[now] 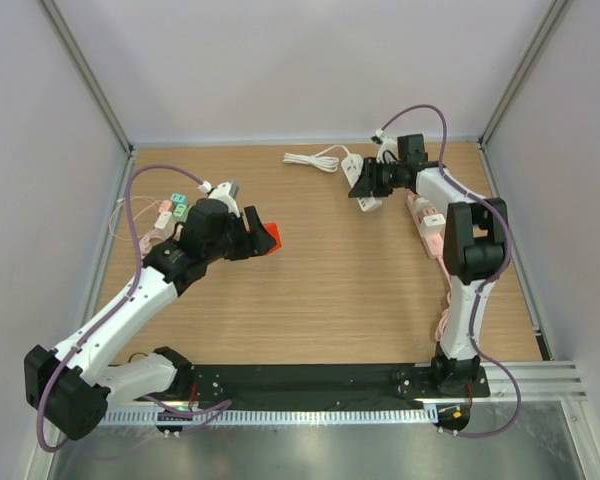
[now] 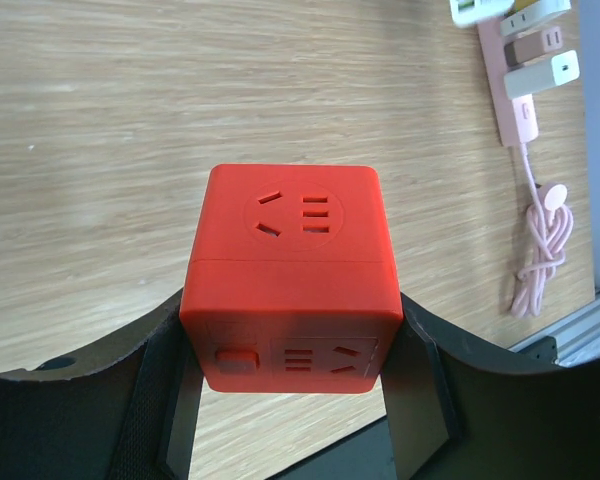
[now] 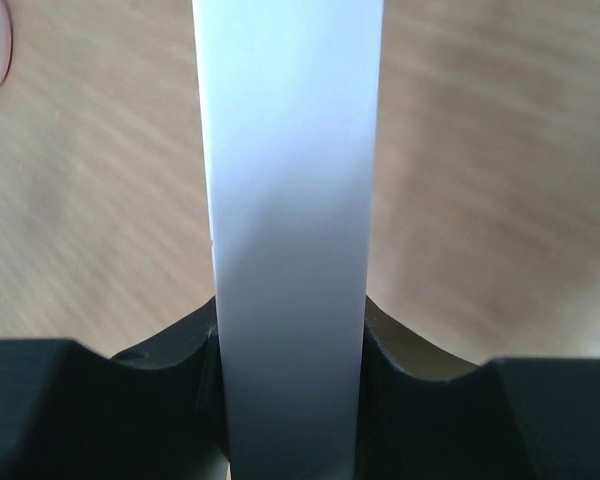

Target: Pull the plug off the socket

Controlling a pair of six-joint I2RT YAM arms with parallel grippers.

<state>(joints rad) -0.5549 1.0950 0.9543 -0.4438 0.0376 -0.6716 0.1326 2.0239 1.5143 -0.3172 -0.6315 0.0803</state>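
Note:
The white power strip hangs above clear wood, so my right gripper needs to bring it down onto the bare tabletop beneath it and open to let it go.
My left gripper is shut on a red cube socket and holds it over the left middle of the table. In the left wrist view the cube sits between my fingers; its two visible faces show empty outlets and a switch, with no plug in them. My right gripper is at the back right, shut on a white power strip. In the right wrist view the strip fills the gap between the jaws. Whether a plug sits in the strip is hidden.
A coiled white cord lies at the back by the white strip. A pink power strip with adapters lies along the right side; it also shows in the left wrist view with its pink cord. Pink and green adapters lie at the left.

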